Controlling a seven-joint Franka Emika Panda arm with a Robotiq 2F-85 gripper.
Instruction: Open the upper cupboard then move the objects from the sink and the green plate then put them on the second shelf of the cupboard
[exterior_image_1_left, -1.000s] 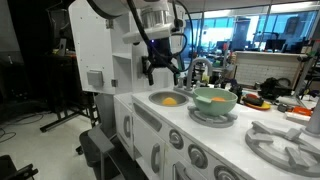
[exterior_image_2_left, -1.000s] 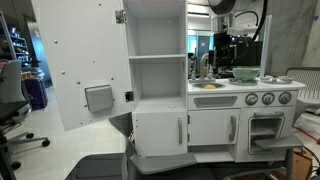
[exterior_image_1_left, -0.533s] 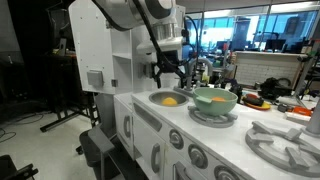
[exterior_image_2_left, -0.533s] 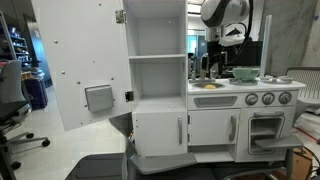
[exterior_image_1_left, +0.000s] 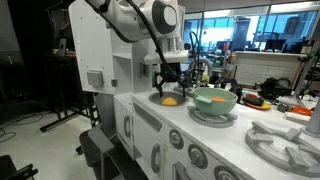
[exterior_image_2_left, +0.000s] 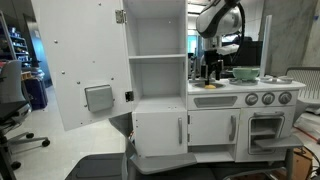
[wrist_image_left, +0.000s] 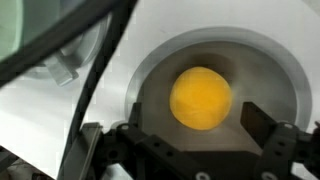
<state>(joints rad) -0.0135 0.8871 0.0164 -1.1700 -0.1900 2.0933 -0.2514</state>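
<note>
The open fingers are already on both sides of the yellow-orange toy piece (wrist_image_left: 200, 98) below my gripper. I should next move my gripper down into the grey sink (wrist_image_left: 275, 75) to close on the piece.
The upper cupboard (exterior_image_2_left: 157, 50) stands open, its white door (exterior_image_2_left: 80, 65) with the grey handle swung wide. A yellow-orange toy piece (wrist_image_left: 201, 97) lies in the round grey sink (wrist_image_left: 275, 75), also seen in an exterior view (exterior_image_1_left: 169, 100). My gripper (wrist_image_left: 192, 125) is open and hovers just above the sink, its fingers on either side of the piece, not touching it. It shows in both exterior views (exterior_image_1_left: 170, 85) (exterior_image_2_left: 210, 75). The mint-green bowl (exterior_image_1_left: 216, 100) sits beside the sink with a second orange piece (exterior_image_1_left: 217, 98) in it.
A small metal faucet (exterior_image_1_left: 198, 72) stands behind the sink. Grey burner rings (exterior_image_1_left: 285, 140) lie further along the counter. Low white doors (exterior_image_2_left: 160, 130) are under the cupboard. A cable (wrist_image_left: 90, 70) crosses the wrist view.
The arm has moved a little down and sideways over the sink, so the gripper now hangs just above the yellow-orange piece.
</note>
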